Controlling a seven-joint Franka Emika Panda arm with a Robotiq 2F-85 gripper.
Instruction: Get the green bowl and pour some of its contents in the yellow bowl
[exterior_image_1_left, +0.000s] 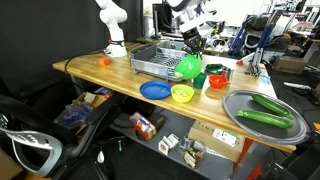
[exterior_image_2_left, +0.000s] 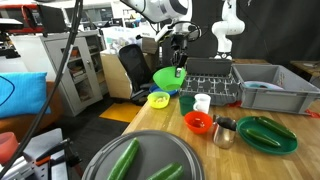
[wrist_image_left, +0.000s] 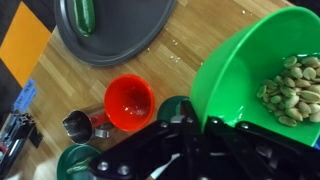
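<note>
Bare tabletop between the grey round tray and the yellow bowl is back toward my base from my gripper. Next I will move my gripper down toward that tray and let go of the green bowl.
My gripper is shut on the rim of the green bowl and holds it tilted in the air above the table. In the wrist view the gripper clamps the bowl's edge, and the green bowl holds pale nuts or seeds. The yellow bowl stands on the table just below and in front of the green bowl. Both bowls also show in an exterior view, the green bowl above the yellow bowl. The yellow bowl is out of the wrist view.
Near the yellow bowl are a blue plate, a red bowl, a dark green cup and a metal cup. A dish rack stands behind. A grey round tray holds cucumbers. A white cup stands by the rack.
</note>
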